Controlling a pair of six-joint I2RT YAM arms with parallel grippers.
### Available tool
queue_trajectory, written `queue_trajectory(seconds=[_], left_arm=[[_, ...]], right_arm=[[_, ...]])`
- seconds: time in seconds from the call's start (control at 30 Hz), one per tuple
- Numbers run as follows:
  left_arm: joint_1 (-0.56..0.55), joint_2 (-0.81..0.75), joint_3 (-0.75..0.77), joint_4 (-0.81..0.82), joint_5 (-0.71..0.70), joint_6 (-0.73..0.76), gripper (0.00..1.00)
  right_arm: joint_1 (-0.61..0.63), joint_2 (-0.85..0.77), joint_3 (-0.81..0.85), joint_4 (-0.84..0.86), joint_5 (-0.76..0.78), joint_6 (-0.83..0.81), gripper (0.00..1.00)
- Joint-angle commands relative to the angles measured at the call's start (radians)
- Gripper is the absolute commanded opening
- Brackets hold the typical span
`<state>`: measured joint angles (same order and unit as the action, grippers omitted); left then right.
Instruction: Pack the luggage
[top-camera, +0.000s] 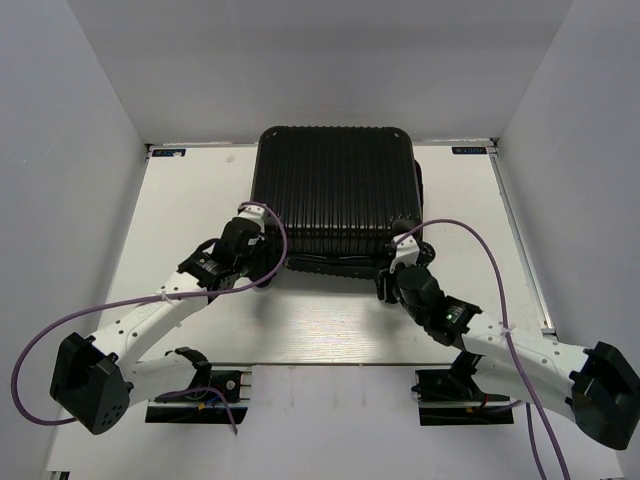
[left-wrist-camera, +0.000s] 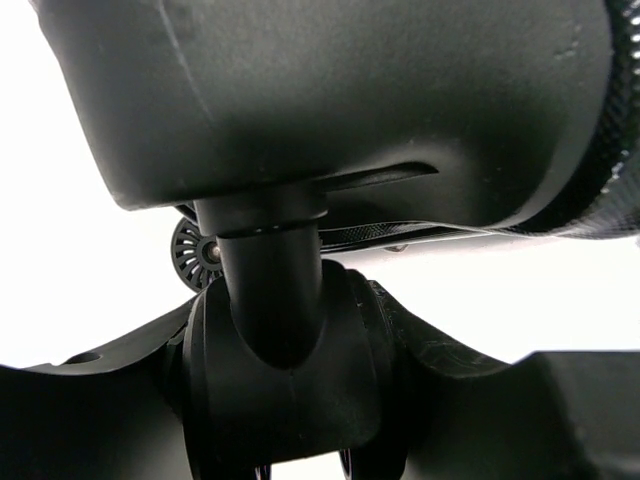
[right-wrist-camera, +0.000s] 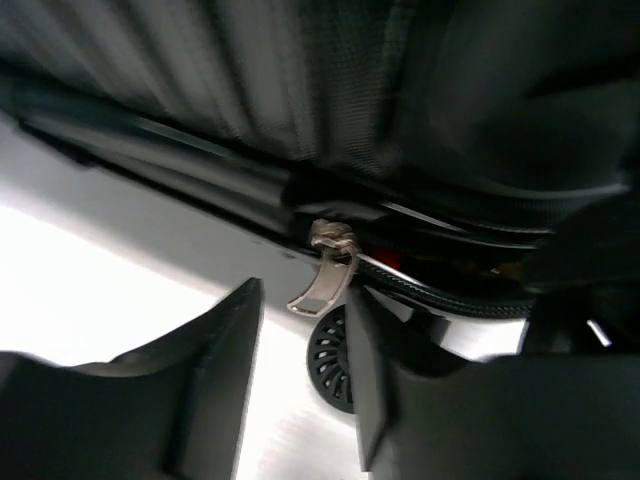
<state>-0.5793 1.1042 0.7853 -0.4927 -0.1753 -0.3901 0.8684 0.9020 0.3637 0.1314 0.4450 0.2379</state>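
Note:
Next, my left gripper will push the suitcase by its caster wheel outward and to the left in the top view, turning the case on the tabletop (top-camera: 229, 192), and then release the wheel.
The luggage (top-camera: 335, 195) is a black ribbed hard-shell case lying closed on the white table (top-camera: 330, 330). My left gripper (top-camera: 262, 262) is at its near left corner. In the left wrist view the jaws (left-wrist-camera: 285, 300) are shut on a black caster wheel (left-wrist-camera: 290, 380) under the shell (left-wrist-camera: 350, 100). My right gripper (top-camera: 392, 278) is at the near right corner. In the right wrist view it (right-wrist-camera: 303, 300) stands open, with a silver zipper pull (right-wrist-camera: 322, 280) hanging just beyond the fingertips and a spoked wheel (right-wrist-camera: 330, 365) behind the right finger.
White walls enclose the table on the left, right and back. A metal rail (top-camera: 520, 250) runs along the table's right edge. Purple cables (top-camera: 480, 240) loop from both arms. A second small spoked wheel (left-wrist-camera: 190, 255) shows past the held caster.

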Motion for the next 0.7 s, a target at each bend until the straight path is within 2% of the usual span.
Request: queue_trajectory(seconds=[0.0,0.13,0.23,0.27,0.33,0.47,0.67], left_arm=[[0.009,-0.017,-0.032,-0.096,-0.053,0.023,0.0],[0.01,-0.035,-0.041,-0.099,-0.056,0.034,0.0],[0.01,-0.043,-0.047,-0.099,-0.058,0.034,0.0],[0.009,-0.041,-0.05,-0.099,-0.058,0.036,0.0],[0.01,-0.04,-0.05,-0.096,-0.055,0.042,0.0],[0.009,-0.035,-0.037,-0.096,-0.059,0.054,0.0],[0.035,0.003,0.029,-0.144,-0.105,0.08,0.0]], right_arm=[[0.012,0.018,-0.005,0.105,0.356,0.064,0.44],[0.038,0.032,-0.04,0.189,0.428,0.124,0.38],[0.06,0.047,-0.068,0.299,0.417,0.14,0.31],[0.064,0.052,-0.065,0.309,0.416,0.14,0.27],[0.069,0.063,-0.063,0.343,0.403,0.114,0.0],[0.087,0.049,-0.029,0.243,0.468,0.119,0.0],[0.078,-0.026,-0.118,0.125,0.63,0.233,0.0]])
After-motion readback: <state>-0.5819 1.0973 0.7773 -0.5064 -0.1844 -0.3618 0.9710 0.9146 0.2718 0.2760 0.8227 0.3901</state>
